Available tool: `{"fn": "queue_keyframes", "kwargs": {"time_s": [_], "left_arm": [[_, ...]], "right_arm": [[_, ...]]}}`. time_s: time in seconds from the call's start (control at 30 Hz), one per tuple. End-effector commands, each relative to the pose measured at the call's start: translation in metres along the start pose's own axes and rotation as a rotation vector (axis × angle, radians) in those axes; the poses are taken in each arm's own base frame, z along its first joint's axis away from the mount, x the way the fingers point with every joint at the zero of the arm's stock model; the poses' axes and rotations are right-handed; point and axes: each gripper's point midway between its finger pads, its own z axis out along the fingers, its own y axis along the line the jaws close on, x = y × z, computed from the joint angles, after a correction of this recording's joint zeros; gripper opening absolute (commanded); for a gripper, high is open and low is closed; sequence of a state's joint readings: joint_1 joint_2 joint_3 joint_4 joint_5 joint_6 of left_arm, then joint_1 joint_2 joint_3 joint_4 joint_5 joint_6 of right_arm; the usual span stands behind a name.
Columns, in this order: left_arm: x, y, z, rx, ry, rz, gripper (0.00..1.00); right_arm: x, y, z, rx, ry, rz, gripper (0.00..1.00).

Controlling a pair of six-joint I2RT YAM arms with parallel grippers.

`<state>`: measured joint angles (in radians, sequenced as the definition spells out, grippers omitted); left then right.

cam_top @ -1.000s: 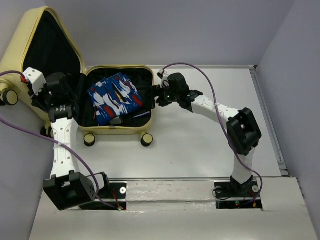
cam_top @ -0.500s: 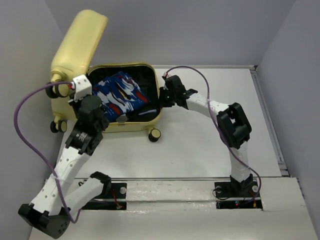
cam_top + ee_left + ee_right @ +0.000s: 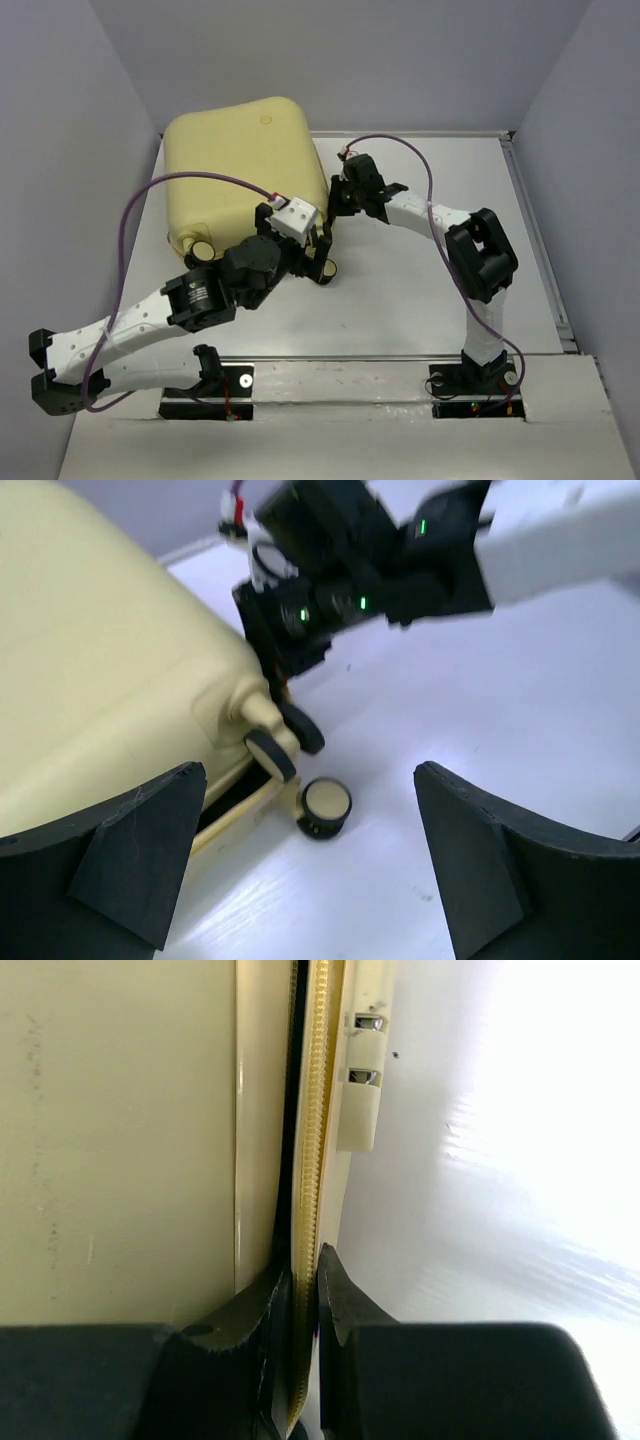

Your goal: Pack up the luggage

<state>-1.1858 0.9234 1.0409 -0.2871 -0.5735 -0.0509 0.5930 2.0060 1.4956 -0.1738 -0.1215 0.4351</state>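
The right gripper will next pull the luggage's yellow zipper edge toward the right in the top view and then let go of it, because bare white table lies open on that side.
The luggage [image 3: 240, 165], a pale-yellow hard-shell suitcase, lies flat at the table's back left with its lid down over the base. In the left wrist view a thin dark gap still shows between the two shells of the luggage [image 3: 100, 660]. My left gripper [image 3: 322, 250] hovers open at the front right corner, nothing between its fingers, above a black-and-yellow wheel [image 3: 325, 802]. My right gripper [image 3: 335, 195] is at the suitcase's right side. In its wrist view the right gripper [image 3: 303, 1290] is shut on the yellow zipper rim [image 3: 310, 1140] of the lower shell.
The white table [image 3: 430, 290] stretches to the right of the suitcase. Grey walls close in at the left and back. A raised rail [image 3: 535, 230] runs along the right edge. The two arms come close together at the suitcase's front right corner.
The lid swung down from upright onto the base, hiding the blue patterned packet. My left arm moved from the back left to the front right corner and opened. My right gripper shut on the rim.
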Motion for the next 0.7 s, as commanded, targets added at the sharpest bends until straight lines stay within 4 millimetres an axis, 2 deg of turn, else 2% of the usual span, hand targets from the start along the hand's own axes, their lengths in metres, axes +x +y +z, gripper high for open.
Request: {"fn": "queue_keyframes", "kwargs": {"time_s": [0.0,0.03,0.07,0.1,0.13,0.17,0.2,0.27,0.3,0.37,0.4,0.43,0.5,0.53,0.57,0.63,0.67], "left_arm": [[-0.112,0.008,-0.038,0.072,-0.295,-0.242,0.99],[-0.125,0.027,-0.040,-0.003,-0.316,-0.263,0.99],[-0.128,0.037,-0.036,-0.051,-0.310,-0.263,0.99],[-0.124,0.046,-0.023,-0.116,-0.277,-0.260,0.99],[-0.118,0.064,-0.018,-0.208,-0.245,-0.268,0.99],[-0.123,0.097,-0.014,-0.309,-0.255,-0.315,0.99],[-0.118,0.105,-0.002,-0.312,-0.231,-0.318,0.99],[-0.115,0.137,0.010,-0.363,-0.232,-0.378,0.99],[-0.110,0.176,0.011,-0.451,-0.240,-0.406,0.99],[-0.106,0.197,0.018,-0.457,-0.239,-0.448,0.99],[-0.100,0.208,0.028,-0.459,-0.225,-0.480,0.99],[-0.098,0.228,0.029,-0.467,-0.231,-0.502,0.99],[-0.088,0.251,0.042,-0.485,-0.208,-0.551,0.99],[-0.090,0.267,0.041,-0.498,-0.231,-0.579,0.99],[-0.087,0.279,0.049,-0.516,-0.226,-0.597,0.99],[-0.087,0.297,0.057,-0.531,-0.238,-0.631,0.99],[-0.097,0.309,0.056,-0.539,-0.270,-0.635,0.99]], "right_arm": [[0.017,-0.014,-0.024,-0.040,0.037,-0.074,0.07],[0.010,-0.018,-0.034,-0.042,0.017,-0.085,0.07],[0.010,-0.021,-0.040,-0.040,0.015,-0.086,0.07],[0.017,-0.025,-0.045,-0.048,0.031,-0.080,0.07],[0.017,-0.029,-0.050,-0.052,0.029,-0.075,0.07],[0.008,-0.032,-0.063,-0.056,0.002,-0.071,0.07],[0.015,-0.037,-0.067,-0.059,0.015,-0.067,0.07],[0.005,-0.049,-0.083,-0.041,-0.020,-0.078,0.07],[0.003,-0.057,-0.088,-0.023,-0.026,-0.072,0.07],[-0.003,-0.081,-0.099,0.030,-0.047,-0.040,0.11],[-0.016,-0.101,-0.111,0.062,-0.083,-0.003,0.17],[-0.019,-0.110,-0.117,0.072,-0.093,0.030,0.42],[-0.031,-0.118,-0.132,0.089,-0.130,0.050,0.73],[-0.042,-0.113,-0.146,0.098,-0.171,0.034,0.96],[-0.050,-0.109,-0.155,0.101,-0.191,0.028,1.00],[-0.062,-0.103,-0.173,0.111,-0.236,0.009,1.00],[-0.071,-0.098,-0.190,0.120,-0.282,-0.001,1.00]]}}
